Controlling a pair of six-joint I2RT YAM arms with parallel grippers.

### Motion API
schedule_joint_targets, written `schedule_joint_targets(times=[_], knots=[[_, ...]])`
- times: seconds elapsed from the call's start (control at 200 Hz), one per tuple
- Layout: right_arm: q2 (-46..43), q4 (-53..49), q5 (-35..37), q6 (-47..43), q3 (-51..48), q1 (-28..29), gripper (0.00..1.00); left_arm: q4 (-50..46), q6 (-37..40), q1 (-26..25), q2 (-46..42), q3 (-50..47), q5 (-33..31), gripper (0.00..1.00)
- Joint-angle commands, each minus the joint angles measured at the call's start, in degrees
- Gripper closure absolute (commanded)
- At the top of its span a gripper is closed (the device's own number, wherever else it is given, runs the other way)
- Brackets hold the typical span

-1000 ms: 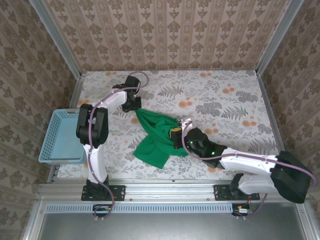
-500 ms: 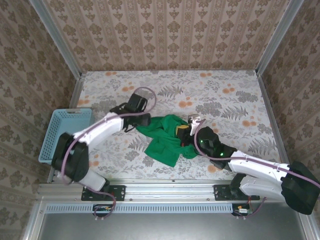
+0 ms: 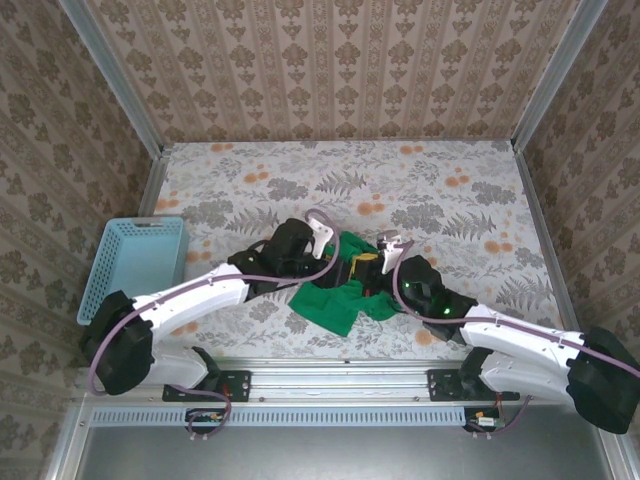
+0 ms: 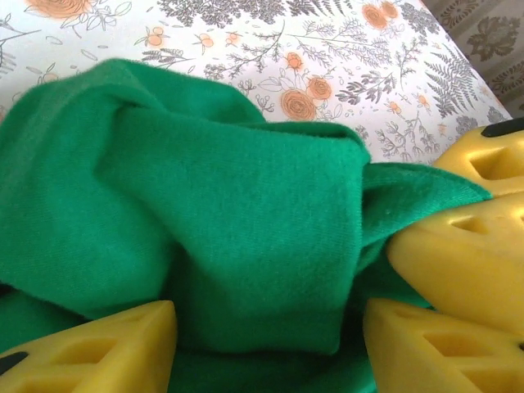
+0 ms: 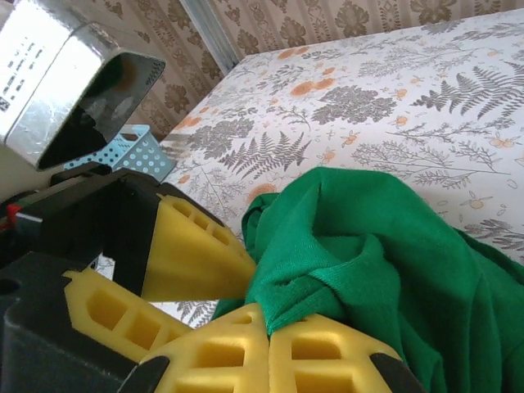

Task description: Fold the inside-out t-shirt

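Note:
The right gripper moves away from the left gripper next, then tips its fingers downward to release the t-shirt's twisted edge over the table.
The inside-out t-shirt (image 3: 335, 300) is a bright green bunched heap at the table's near middle. My left gripper (image 3: 339, 266) is open right over it. In the left wrist view its yellow fingers (image 4: 90, 348) stand apart either side of a raised fold of the t-shirt (image 4: 246, 205), and the gripper (image 4: 270, 332) does not pinch it. My right gripper (image 3: 363, 264) is almost nose to nose with the left. In the right wrist view the right gripper (image 5: 270, 327) is shut on a twisted edge of the t-shirt (image 5: 393, 262).
A light-blue basket (image 3: 140, 265) stands at the table's left edge, also in the right wrist view as the basket (image 5: 135, 151). Patterned walls close in the floral table (image 3: 450, 200) on three sides. Both arms cross the near half.
My left gripper has let go of the shirt's far-left end, opened, and swung right to meet the right gripper. The shirt has gone from stretched out to bunched. The right gripper stayed shut.

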Motion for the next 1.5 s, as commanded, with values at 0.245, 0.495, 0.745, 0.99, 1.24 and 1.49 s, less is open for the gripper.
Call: schedule_joint_targets(times=[0.245, 0.495, 0.745, 0.99, 1.24, 1.49], knots=[[-5.0, -1.4, -0.5, 0.0, -0.7, 0.4, 1.0, 1.7, -1.9, 6.4, 5.2, 0.0, -4.5, 0.91], [-10.7, -6.5, 1.7, -1.6, -0.6, 0.4, 1.0, 1.4, -2.4, 10.5, 5.5, -0.6, -4.4, 1.0], [-20.9, -12.2, 3.7, -5.4, 0.6, -0.1, 1.0, -3.7, -5.7, 19.9, 9.0, 0.8, -5.5, 1.0], [-27.1, -19.0, 7.9, -5.8, -2.4, -0.3, 1.0, -2.2, -8.4, 27.2, 7.8, 1.5, -1.7, 1.0], [-21.4, -23.6, 12.4, 6.3, -11.0, -0.3, 1.0, 2.5, -8.7, 25.2, 6.4, 0.4, 4.2, 1.0], [-15.6, -32.8, 11.5, 3.2, -1.9, -0.3, 0.43, 2.3, -5.0, 15.6, 4.6, 1.7, 3.5, 1.0]])
